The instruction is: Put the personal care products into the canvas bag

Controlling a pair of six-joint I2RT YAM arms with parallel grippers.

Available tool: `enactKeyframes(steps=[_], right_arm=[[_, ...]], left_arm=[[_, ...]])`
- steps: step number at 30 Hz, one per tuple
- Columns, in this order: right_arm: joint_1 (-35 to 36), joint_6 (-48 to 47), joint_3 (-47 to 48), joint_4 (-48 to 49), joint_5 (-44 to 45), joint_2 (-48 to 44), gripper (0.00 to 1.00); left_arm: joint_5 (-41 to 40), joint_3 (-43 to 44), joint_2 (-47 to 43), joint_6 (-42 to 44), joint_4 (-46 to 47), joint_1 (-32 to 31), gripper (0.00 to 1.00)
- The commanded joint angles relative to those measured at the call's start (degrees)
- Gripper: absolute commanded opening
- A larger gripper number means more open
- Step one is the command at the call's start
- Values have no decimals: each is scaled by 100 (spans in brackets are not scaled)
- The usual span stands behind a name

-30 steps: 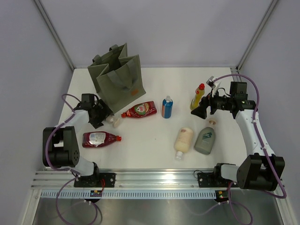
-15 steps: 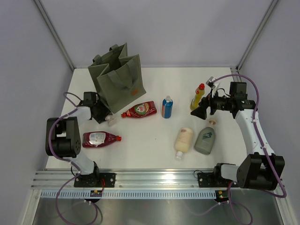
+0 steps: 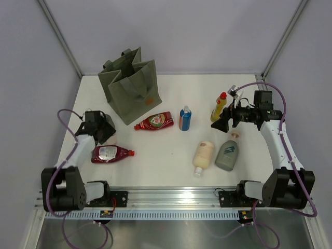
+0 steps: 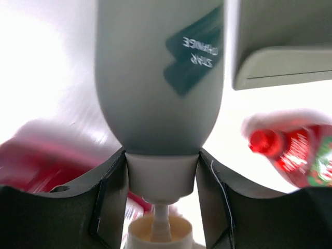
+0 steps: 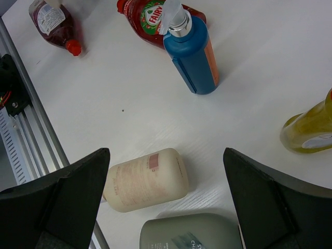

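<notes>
The olive bag is upright and open, so my left gripper will rise, move outward over the bag's opening (image 3: 123, 68), lower the grey-green pump bottle inside and release it.
My left gripper (image 4: 161, 155) is shut on the beige collar of a grey-green pump bottle (image 4: 158, 78), which fills the left wrist view. From above, the left gripper (image 3: 102, 129) sits left of the canvas bag (image 3: 132, 88) and hides that bottle. My right gripper (image 3: 219, 123) hangs open and empty by the yellow red-capped bottle (image 3: 219, 107). On the table lie two dark red bottles (image 3: 154, 121) (image 3: 110, 153), a blue bottle (image 3: 184, 118), a cream bottle (image 3: 203, 154) and a second grey-green bottle (image 3: 227, 154). The right gripper (image 5: 166, 153) is behind and to the right of the cream bottle (image 5: 148, 179).
The olive bag stands upright at the back left, its mouth facing up. Metal frame posts (image 3: 59, 36) rise at the back corners. A rail (image 3: 171, 199) runs along the near edge by the arm bases.
The left gripper closed on the pump bottle near the bag's front and drew back to the left with it. The right arm has not moved.
</notes>
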Motion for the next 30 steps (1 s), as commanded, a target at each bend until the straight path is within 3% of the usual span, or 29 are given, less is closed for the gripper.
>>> enactKeyframes(steps=[1, 6, 9, 23, 30], right_arm=[[3, -100, 104, 3, -200, 28, 100], [3, -91, 112, -15, -244, 55, 99], [3, -91, 130, -32, -262, 63, 99], [3, -170, 165, -120, -235, 55, 99], [3, -258, 174, -199, -244, 99, 100]], left_arm=[[-505, -115, -1311, 358, 168, 14, 0], [-172, -266, -3024, 982, 633, -21, 0], [-40, 102, -3369, 1159, 546, -48, 0], [690, 1553, -3581, 782, -60, -57, 0], [997, 2791, -3397, 650, -526, -153, 0]])
